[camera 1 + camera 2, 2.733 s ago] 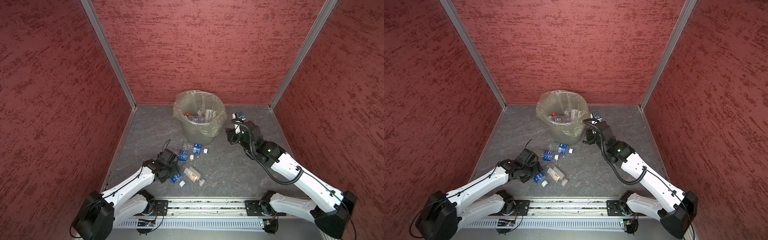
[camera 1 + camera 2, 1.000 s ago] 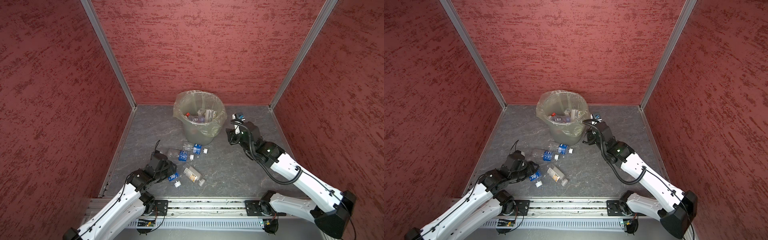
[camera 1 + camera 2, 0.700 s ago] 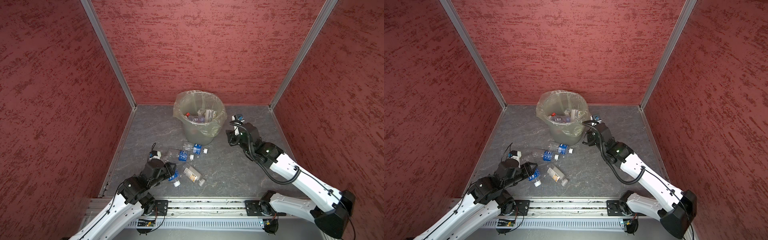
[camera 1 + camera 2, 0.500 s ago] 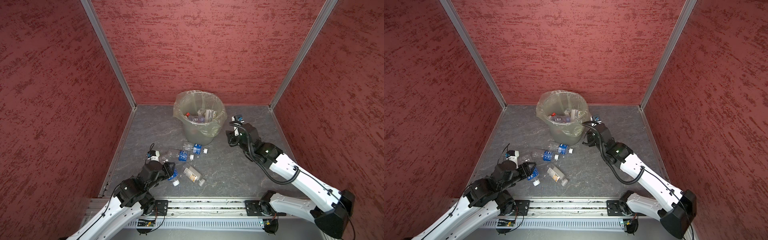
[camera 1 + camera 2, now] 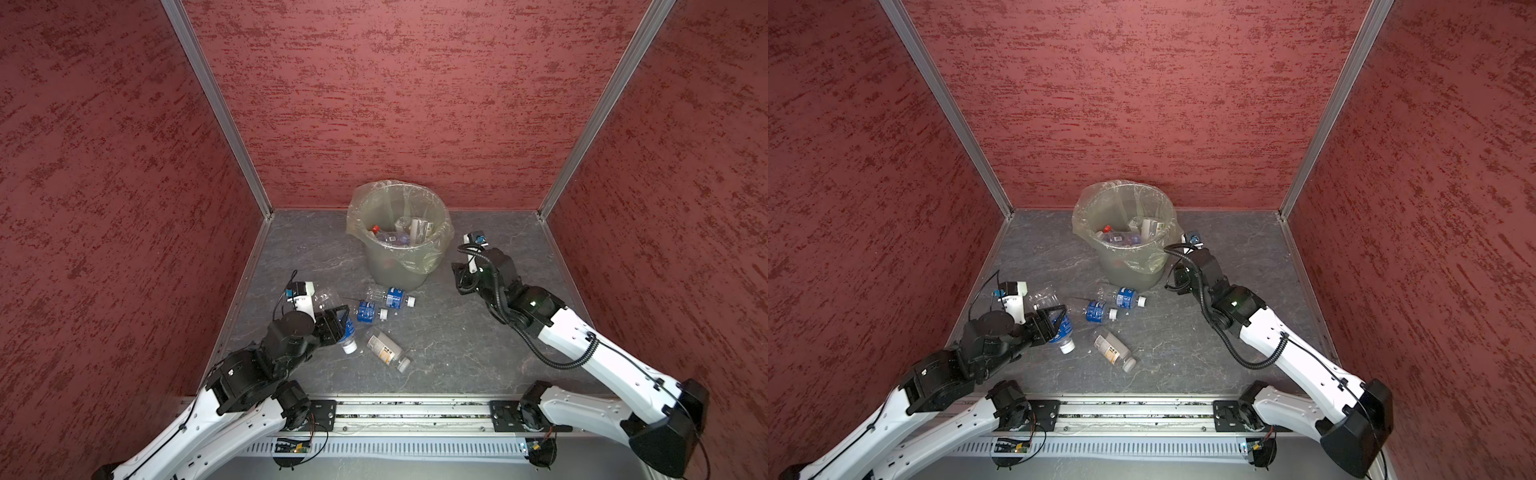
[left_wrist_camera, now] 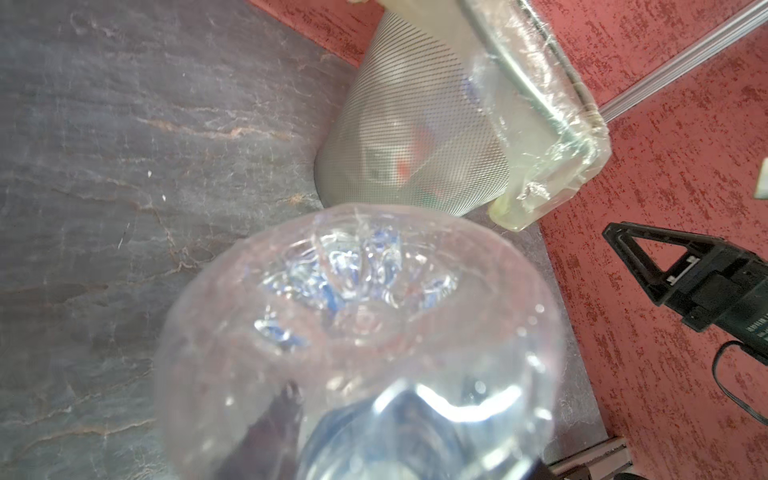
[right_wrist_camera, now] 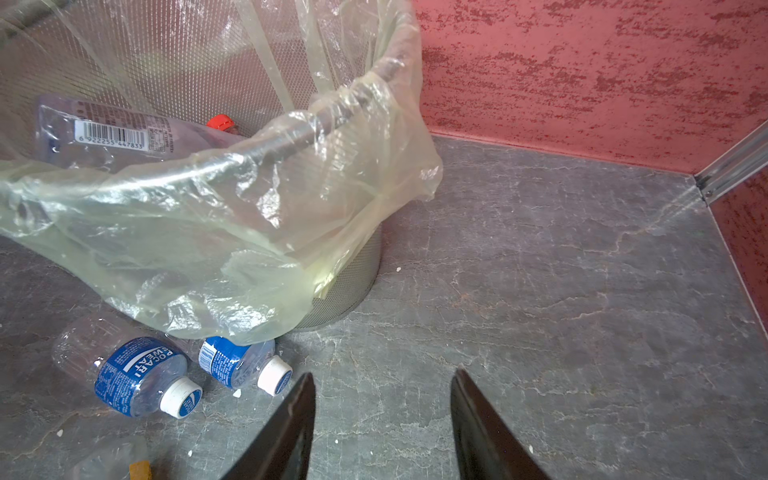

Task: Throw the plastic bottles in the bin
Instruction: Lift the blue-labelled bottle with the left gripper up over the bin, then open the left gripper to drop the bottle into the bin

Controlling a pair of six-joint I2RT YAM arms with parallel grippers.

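Observation:
The bin stands outward of my left gripper. My left gripper will next go up, carry the bottle outward over the bin's opening point(image 5: 400, 212) point(image 6: 542, 62) and release it there.
My left gripper point(image 5: 337, 321) is shut on a clear plastic bottle point(image 5: 343, 328) with a blue label and white cap, held tilted above the floor at the left. Its clear base point(image 6: 357, 299) fills the left wrist view and hides the fingers. The bin point(image 5: 395, 270), grey-green with a liner bag, stands at the back middle with several bottles point(image 5: 395, 233) inside. Two blue-labelled bottles point(image 5: 392, 297) point(image 5: 368, 311) lie in front of it, and one with a white and orange label point(image 5: 385, 349) lies nearer. My right gripper point(image 7: 382, 374) hangs open and empty beside the bin point(image 7: 353, 286).
Red walls close in three sides, with metal corner posts point(image 5: 216, 108). The liner bag point(image 7: 249, 232) droops low over the bin's side above the two blue-labelled bottles point(image 7: 137, 374). The arms' base rail point(image 5: 399, 415) runs along the front edge of the grey floor.
My left arm has risen almost straight up and lifted the blue-labelled bottle off the floor, tilting it base-up. The right arm has barely moved.

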